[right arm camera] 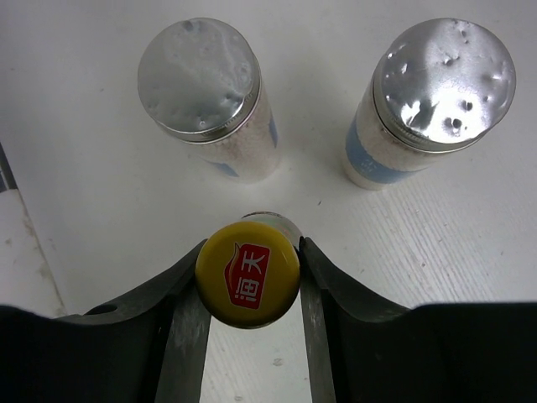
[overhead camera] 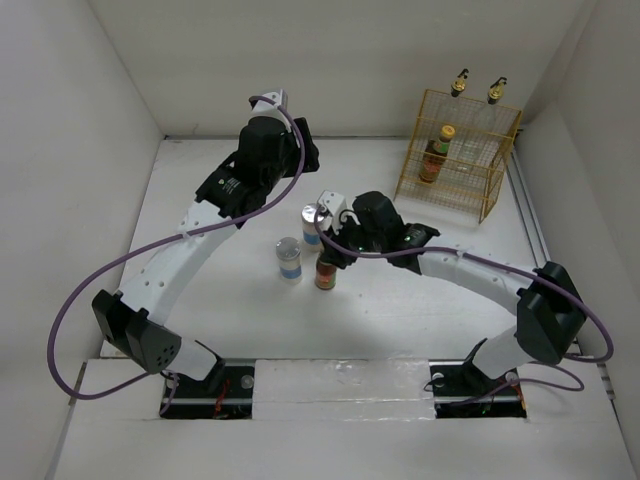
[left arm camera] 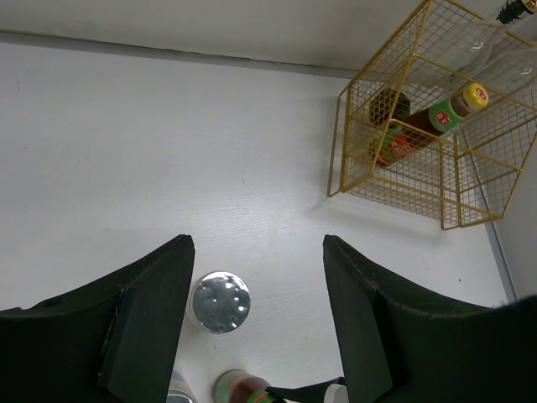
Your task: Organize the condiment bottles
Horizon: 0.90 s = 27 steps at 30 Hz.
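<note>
My right gripper should next lift outward and lower the dark sauce bottle into the rack's free front space, which is outward and to its right in the top view.
My right gripper [overhead camera: 328, 254] is shut on the yellow cap [right arm camera: 247, 282] of a dark sauce bottle [overhead camera: 326, 273] near the table's middle; I cannot tell whether it is lifted. Two silver-lidded blue-labelled jars stand just beyond it, one to its left [overhead camera: 288, 260] [right arm camera: 201, 84] and one farther back [overhead camera: 312, 222] [right arm camera: 440, 84]. My left gripper [overhead camera: 306, 158] [left arm camera: 258, 243] is open and empty, above and behind the farther jar [left arm camera: 221, 302]. The second sauce bottle [overhead camera: 437, 152] [left arm camera: 419, 126] stands in the yellow wire rack [overhead camera: 490, 170]. Two clear glass bottles with gold-black spouts [overhead camera: 460, 82] [overhead camera: 497, 90] stand at the rack's back.
The rack stands at the back right near the wall. White walls enclose the table on the left, back and right. A metal rail [overhead camera: 530, 225] runs along the right edge. Purple cables loop off both arms.
</note>
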Motion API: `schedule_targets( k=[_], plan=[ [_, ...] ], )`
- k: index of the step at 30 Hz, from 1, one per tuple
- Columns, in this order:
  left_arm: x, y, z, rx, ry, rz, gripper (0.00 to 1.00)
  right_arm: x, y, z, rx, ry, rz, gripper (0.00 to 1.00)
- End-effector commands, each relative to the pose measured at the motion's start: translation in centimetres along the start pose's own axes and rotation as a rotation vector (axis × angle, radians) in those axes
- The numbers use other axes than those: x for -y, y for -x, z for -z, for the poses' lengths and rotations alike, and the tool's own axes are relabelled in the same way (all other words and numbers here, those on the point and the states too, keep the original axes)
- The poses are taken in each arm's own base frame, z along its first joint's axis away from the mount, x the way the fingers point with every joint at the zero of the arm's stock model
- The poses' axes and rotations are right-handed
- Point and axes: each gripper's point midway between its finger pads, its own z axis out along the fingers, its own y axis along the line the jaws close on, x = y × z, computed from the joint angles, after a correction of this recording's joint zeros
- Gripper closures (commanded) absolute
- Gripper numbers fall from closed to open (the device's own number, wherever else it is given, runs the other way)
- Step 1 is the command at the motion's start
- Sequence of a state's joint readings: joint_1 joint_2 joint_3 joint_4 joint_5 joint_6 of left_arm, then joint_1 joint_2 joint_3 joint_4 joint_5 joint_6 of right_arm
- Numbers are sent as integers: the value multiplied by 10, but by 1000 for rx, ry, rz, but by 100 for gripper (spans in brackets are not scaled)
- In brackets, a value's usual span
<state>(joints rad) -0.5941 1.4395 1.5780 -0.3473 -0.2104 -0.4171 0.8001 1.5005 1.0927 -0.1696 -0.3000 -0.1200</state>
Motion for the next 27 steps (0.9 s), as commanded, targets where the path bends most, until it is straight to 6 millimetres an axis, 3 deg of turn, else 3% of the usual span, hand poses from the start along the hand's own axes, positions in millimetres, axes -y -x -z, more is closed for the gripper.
schedule_targets(
  k=[1, 10, 21, 25, 27],
  plan=[
    [10, 18, 8, 53, -40, 22, 41, -4, 57, 17, 165, -8, 52, 92],
    [13, 21, 9, 57, -52, 24, 41, 8, 121, 86, 325, -137, 48, 100],
    [18, 21, 6, 49, -69, 23, 41, 98, 143, 163, 401, -432, -98, 100],
    [20, 21, 7, 52, -82, 25, 41, 146, 147, 210, 451, -604, -174, 100],
    [23, 22, 8, 56, -97, 27, 41, 160, 155, 231, 488, -671, -191, 100]
  ],
)
